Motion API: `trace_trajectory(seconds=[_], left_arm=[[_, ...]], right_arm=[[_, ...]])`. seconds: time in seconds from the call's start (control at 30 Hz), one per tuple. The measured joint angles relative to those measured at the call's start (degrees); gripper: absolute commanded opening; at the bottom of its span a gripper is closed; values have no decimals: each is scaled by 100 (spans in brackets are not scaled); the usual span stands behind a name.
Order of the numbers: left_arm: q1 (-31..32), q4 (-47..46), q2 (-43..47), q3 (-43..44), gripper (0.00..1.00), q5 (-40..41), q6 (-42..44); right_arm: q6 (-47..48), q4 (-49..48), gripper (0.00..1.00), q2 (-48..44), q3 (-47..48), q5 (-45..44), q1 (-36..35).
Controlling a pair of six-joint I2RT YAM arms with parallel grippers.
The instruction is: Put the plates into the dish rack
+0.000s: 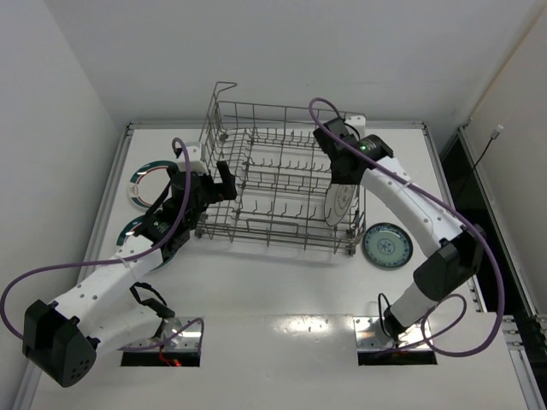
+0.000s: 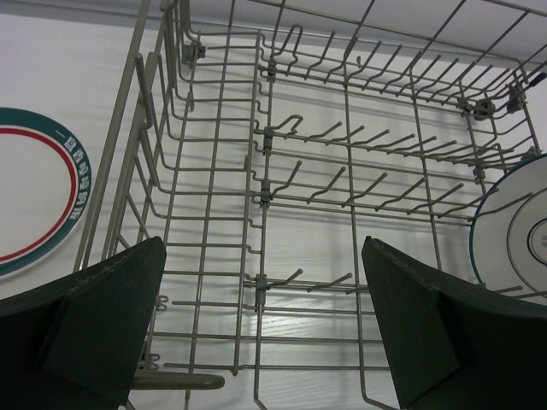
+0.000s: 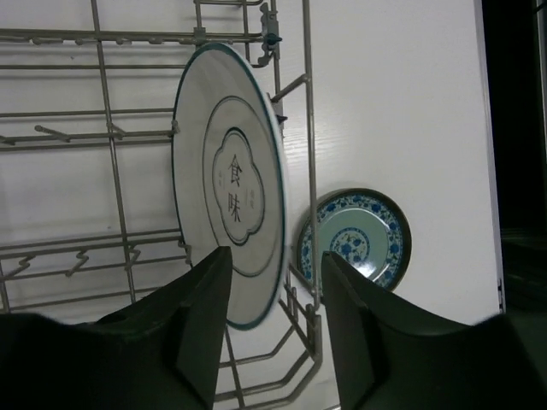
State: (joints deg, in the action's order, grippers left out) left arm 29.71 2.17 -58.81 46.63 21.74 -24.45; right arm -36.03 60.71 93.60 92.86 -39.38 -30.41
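I need to move my right gripper back and down and turn it onto the teal-blue plate's rim farthest from the rack (image 1: 282, 184), because the white plate already stands among the rack's wires.
The grey wire dish rack (image 1: 282, 184) stands mid-table. A white plate with a small centre pattern (image 1: 340, 205) stands on edge among the tines at the rack's right end. My right gripper (image 1: 342, 175) hangs open just above it; in the right wrist view the plate (image 3: 229, 184) has its near rim between the spread fingers (image 3: 205, 325), not clamped. The small teal-blue plate (image 1: 386, 245) lies flat on the table right of the rack. My left gripper (image 1: 218, 188) is open and empty over the rack's left end (image 2: 342, 154). Two rim-banded plates (image 1: 145, 181), (image 1: 132, 235) lie at the left, the nearer partly under my left arm.
The rack's tall wire handle (image 1: 222, 94) rises at its back left corner. In the left wrist view one banded plate (image 2: 34, 196) lies just outside the rack's left wall, and the standing plate (image 2: 513, 231) shows at far right. Walls close in the table at the back and sides.
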Motion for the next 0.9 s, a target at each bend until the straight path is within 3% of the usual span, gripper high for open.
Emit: trace_trajectory(seconds=[0.1, 0.23, 0.37, 0.43, 0.63, 0.7, 0.9], left_arm=[[0, -4, 0, 0, 99, 0, 0], [0, -4, -2, 0, 99, 0, 0], [0, -4, 0, 0, 99, 0, 0], [0, -2, 0, 0, 99, 2, 0], [0, -2, 2, 0, 99, 2, 0], [0, -2, 2, -2, 99, 2, 0], [0, -2, 2, 0, 99, 2, 0]], right_arm=[[-2, 173, 61, -374, -4, 85, 66], [0, 24, 79, -1827, -538, 175, 608], [118, -485, 83, -3547, -2181, 1084, 2531], [282, -800, 85, -3875, -3158, 1698, 3652], [942, -1572, 86, -2922, -5198, 4282, 6607], [1071, -1690, 89, -2616, -5447, 4765, 6975], [1196, -2426, 92, -2131, -6000, 5748, 7208]])
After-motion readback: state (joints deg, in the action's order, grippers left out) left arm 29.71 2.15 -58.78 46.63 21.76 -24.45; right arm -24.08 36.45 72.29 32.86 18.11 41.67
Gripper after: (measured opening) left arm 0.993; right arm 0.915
